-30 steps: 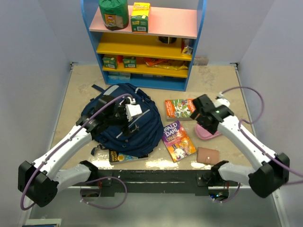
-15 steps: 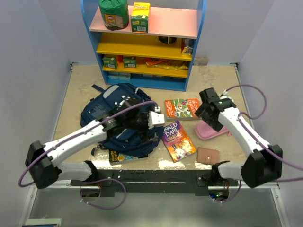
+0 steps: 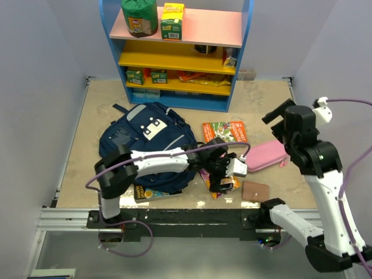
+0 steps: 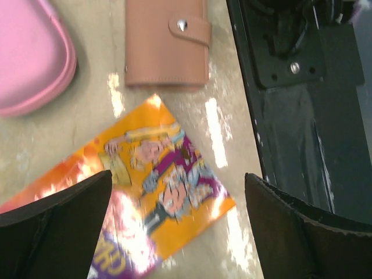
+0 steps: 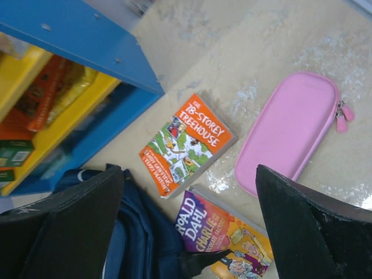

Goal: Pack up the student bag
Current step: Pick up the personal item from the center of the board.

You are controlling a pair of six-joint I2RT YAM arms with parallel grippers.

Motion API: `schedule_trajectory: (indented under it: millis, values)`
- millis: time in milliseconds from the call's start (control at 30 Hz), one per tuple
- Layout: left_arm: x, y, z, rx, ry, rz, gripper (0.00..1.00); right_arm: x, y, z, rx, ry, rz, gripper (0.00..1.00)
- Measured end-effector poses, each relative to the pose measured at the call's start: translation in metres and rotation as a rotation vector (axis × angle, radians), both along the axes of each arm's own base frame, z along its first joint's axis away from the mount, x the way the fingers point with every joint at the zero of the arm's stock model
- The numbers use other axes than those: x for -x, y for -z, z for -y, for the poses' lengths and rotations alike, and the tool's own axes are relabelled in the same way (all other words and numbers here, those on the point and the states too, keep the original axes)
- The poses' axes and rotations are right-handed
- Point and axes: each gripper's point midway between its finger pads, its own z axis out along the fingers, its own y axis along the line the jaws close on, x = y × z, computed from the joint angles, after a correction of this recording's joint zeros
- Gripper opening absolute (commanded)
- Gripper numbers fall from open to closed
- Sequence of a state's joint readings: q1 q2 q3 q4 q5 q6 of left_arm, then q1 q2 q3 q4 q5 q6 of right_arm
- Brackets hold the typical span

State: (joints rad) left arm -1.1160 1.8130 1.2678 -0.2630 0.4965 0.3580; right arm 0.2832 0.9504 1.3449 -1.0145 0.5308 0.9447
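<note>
I will move my left gripper past the Roald Dahl book next, then down onto the wallet's nearest edge.
The student bag (image 3: 145,145), a navy backpack with grey-white patches, lies left of centre; its edge shows in the right wrist view (image 5: 139,238). My left gripper (image 3: 216,173) is open and low over the purple and yellow Roald Dahl book (image 3: 210,161), which lies between its fingers in the left wrist view (image 4: 157,192). My right gripper (image 3: 278,115) is open, empty and raised high at the right. Below it lie the orange Treehouse book (image 5: 186,142), the pink pencil case (image 5: 290,131) and the Roald Dahl book (image 5: 232,232).
A brown wallet (image 3: 256,190) lies near the front edge by the black rail (image 4: 302,87). A yellow book (image 3: 148,192) sticks out from under the bag. A blue shelf unit (image 3: 180,58) with boxes stands at the back. The pink case (image 3: 264,155) lies right of the books.
My left arm swung right from the bag to over the Roald Dahl book. My right arm rose and drew back right, leaving the pink case uncovered and lying aslant.
</note>
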Motion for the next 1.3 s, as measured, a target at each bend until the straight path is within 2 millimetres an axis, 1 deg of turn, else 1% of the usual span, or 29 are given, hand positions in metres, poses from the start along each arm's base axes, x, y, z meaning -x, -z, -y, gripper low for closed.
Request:
schedule_trajectory:
  millis: [100, 200, 367, 500, 633, 800, 867, 1100, 1133, 1200, 1233, 1267, 1300]
  values:
    - [0.000, 0.008, 0.025, 0.018, 0.008, -0.015, 1.00, 0.012, -0.019, 0.003, 0.001, -0.022, 0.077, 0.99]
    - [-0.004, 0.010, 0.044, 0.045, 0.004, -0.036, 1.00, 0.017, -0.029, 0.003, 0.004, -0.049, 0.124, 0.98]
    - [-0.010, 0.016, 0.071, 0.079, 0.001, -0.055, 1.00, 0.020, -0.023, 0.000, 0.027, -0.100, 0.140, 0.95]
    - [-0.004, 0.029, 0.089, 0.080, 0.022, -0.072, 1.00, 0.021, -0.026, -0.001, 0.046, -0.127, 0.158, 0.94]
    - [0.005, 0.048, 0.099, 0.056, 0.041, -0.088, 1.00, 0.021, -0.030, -0.003, 0.059, -0.151, 0.173, 0.94]
    - [0.011, 0.064, 0.107, 0.037, 0.049, -0.101, 1.00, 0.024, -0.035, -0.003, 0.071, -0.171, 0.192, 0.91]
    - [0.010, 0.068, 0.108, 0.034, 0.046, -0.099, 1.00, 0.026, -0.037, -0.005, 0.070, -0.189, 0.202, 0.90]
    - [0.004, 0.069, 0.112, 0.041, 0.031, -0.078, 1.00, 0.028, -0.042, -0.010, 0.076, -0.228, 0.221, 0.84]
    - [0.003, 0.069, 0.113, 0.044, 0.031, -0.075, 0.90, 0.028, -0.042, -0.010, 0.077, -0.232, 0.220, 0.84]
    - [0.003, 0.070, 0.115, 0.050, 0.034, -0.068, 0.77, 0.028, -0.041, -0.012, 0.076, -0.241, 0.219, 0.82]
    - [0.002, 0.070, 0.115, 0.053, 0.036, -0.062, 0.61, 0.028, -0.041, -0.012, 0.076, -0.244, 0.219, 0.82]
    - [0.002, 0.071, 0.116, 0.057, 0.040, -0.058, 0.51, 0.028, -0.041, -0.013, 0.075, -0.246, 0.219, 0.81]
    - [0.002, 0.072, 0.116, 0.056, 0.038, -0.056, 0.45, 0.028, -0.041, -0.013, 0.075, -0.247, 0.219, 0.81]
